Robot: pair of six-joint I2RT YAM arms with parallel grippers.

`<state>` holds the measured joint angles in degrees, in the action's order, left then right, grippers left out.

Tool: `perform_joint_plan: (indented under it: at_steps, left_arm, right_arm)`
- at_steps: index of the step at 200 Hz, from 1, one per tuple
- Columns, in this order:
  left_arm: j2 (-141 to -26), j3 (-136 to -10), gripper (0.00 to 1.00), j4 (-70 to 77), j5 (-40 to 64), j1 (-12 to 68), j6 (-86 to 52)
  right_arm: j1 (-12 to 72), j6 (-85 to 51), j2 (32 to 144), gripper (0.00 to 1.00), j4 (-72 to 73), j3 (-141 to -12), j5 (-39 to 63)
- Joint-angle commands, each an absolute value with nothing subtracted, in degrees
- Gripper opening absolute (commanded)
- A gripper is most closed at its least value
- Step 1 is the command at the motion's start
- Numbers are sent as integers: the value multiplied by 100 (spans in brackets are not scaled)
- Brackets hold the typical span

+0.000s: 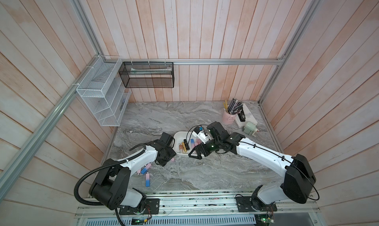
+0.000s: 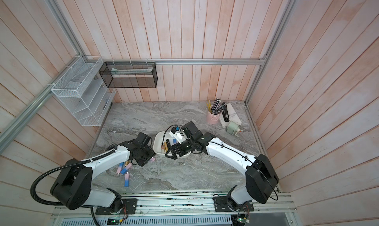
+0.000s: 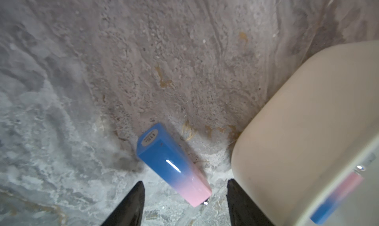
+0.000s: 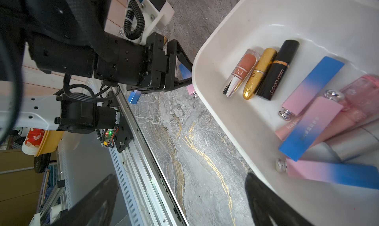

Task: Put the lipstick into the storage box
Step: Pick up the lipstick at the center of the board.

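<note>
Next, my left gripper moves down and closes across the lipstick's blue-to-pink middle (image 3: 180,173), since it lies flat on the tabletop just below the open fingers.
A blue-to-pink lipstick (image 3: 174,165) lies flat on the marble table beside the white storage box (image 3: 307,122). My left gripper (image 3: 185,181) is open, its two black fingers standing on either side of the lipstick's pink end without touching it. In both top views the left wrist covers most of this lipstick; only its pink end (image 1: 172,159) (image 2: 152,159) shows. The storage box (image 1: 178,135) (image 2: 159,136) (image 4: 266,19) holds several lipsticks (image 4: 266,71). My right gripper (image 4: 181,176) (image 1: 195,155) hangs wide open and empty over the box's near rim.
Four more lipsticks (image 1: 144,170) (image 2: 124,169) lie near the left arm. A pink pencil cup (image 1: 229,117), a white book (image 1: 247,115) and a green sharpener (image 1: 250,127) stand at the back right. A white wire rack (image 1: 102,95) and a black mesh basket (image 1: 147,75) hang on the walls.
</note>
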<state>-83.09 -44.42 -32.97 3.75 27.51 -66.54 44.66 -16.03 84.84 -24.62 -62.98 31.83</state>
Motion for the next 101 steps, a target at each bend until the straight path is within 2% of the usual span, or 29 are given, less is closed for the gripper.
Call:
perform_joint_plan:
  at_steps: [1,18,35,52,64,88,101]
  left_arm:
    - [-8431,-4373,66,-3101,504,2673,-6502]
    - [-8506,-4299,64,-3012,592,2581,-6453]
    - [-8575,-4254,57,-2961,639,2525,-6390]
    - [-8645,-4220,46,-2910,715,2464,-6318]
    - [-8682,-4186,42,-2860,760,2427,-6278]
    - [-8760,-4151,23,-2804,850,2324,-6166]
    - [-8771,-4175,19,-2835,904,2262,-6075]
  right_arm:
    - [4421,-1455,8615,98,-2509,-6540,3246]
    - [4421,-1416,8682,98,-2544,-6603,3252]
    - [4413,-1406,8735,98,-2562,-6635,3252]
    - [4412,-1424,8745,98,-2551,-6635,3252]
    - [4412,-1439,8752,98,-2540,-6625,3253]
    - [4412,-1467,8771,98,-2522,-6608,3251]
    - [4412,-1484,8768,98,-2511,-6601,3245]
